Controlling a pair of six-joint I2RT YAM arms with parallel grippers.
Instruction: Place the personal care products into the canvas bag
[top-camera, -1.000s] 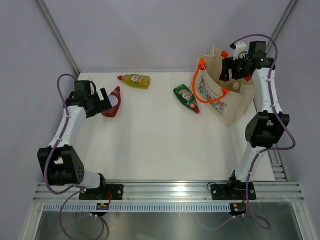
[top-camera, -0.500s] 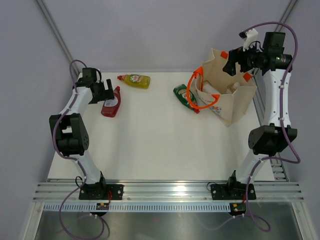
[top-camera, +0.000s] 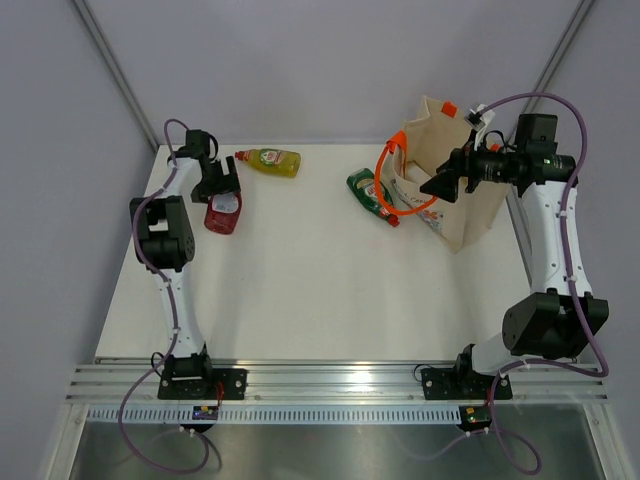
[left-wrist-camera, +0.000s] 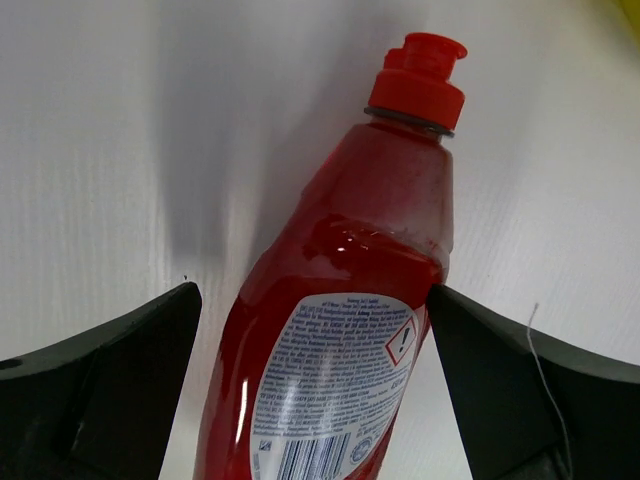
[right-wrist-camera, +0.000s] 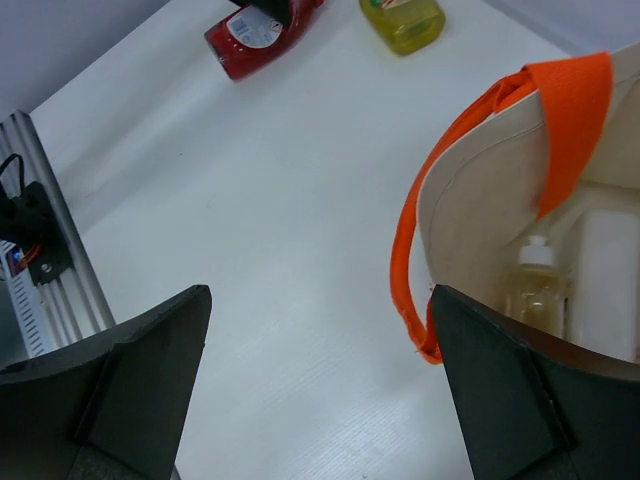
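Observation:
The robot's right gripper should swing off the bag (top-camera: 455, 205) next toward the red bottle's bottom end, which lies to the gripper's left in the top view, and close there.
The red bottle (top-camera: 222, 212) lies on the white table at the far left. My left gripper (top-camera: 217, 188) is open and straddles it, a finger on each side of its labelled body (left-wrist-camera: 340, 330); the right finger looks close to touching. The yellow bottle (top-camera: 272, 160) lies behind it and the green bottle (top-camera: 371, 194) lies beside the canvas bag (top-camera: 455, 205). My right gripper (top-camera: 436, 187) is open and empty above the bag's left rim. Inside the bag the right wrist view shows an amber white-capped bottle (right-wrist-camera: 535, 288) and the flat white bottle (right-wrist-camera: 606, 280). The second amber bottle is hidden.
The bag's orange loop handle (right-wrist-camera: 408, 270) hangs next to my right finger. Grey walls and metal posts close the table's back and sides. An aluminium rail (top-camera: 330, 380) runs along the near edge. Bare table (top-camera: 320, 290) lies between the arms.
My left arm came down and its gripper shifted over the red bottle. My right gripper lifted away from the bag's back and swung left and forward over the bag's rim.

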